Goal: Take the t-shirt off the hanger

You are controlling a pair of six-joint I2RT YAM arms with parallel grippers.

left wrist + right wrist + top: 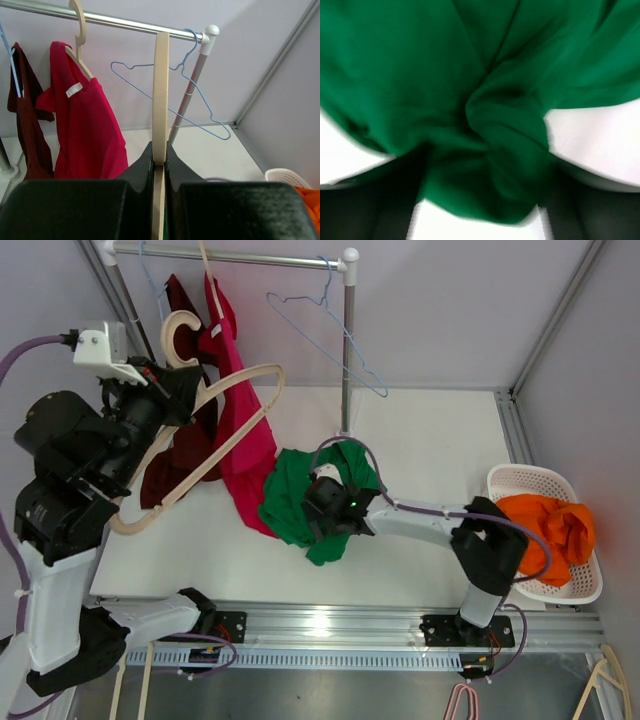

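Note:
The fabric fills the gap between the spread fingers, so I should next move my right gripper down onto the bunched green fold (319, 542) (495, 167) just below it and close it.
The green t-shirt (292, 502) lies crumpled on the white table, clear of the hanger. In the right wrist view its bunched fabric (485, 125) fills the gap between the widely spread dark fingers (367, 215). My right gripper (320, 508) (480, 215) is open and low over the cloth. A bare beige wooden hanger (245, 371) (160, 85) is held up at the left, with my left gripper (185, 390) (160, 156) shut on its arm.
A magenta t-shirt (238, 420) (85, 125) and a dark red shirt (178, 455) hang from the rail (230, 255). An empty blue wire hanger (330, 330) (200, 110) hangs there too. At the right edge, a white basket (520, 478) holds orange cloth (548, 522).

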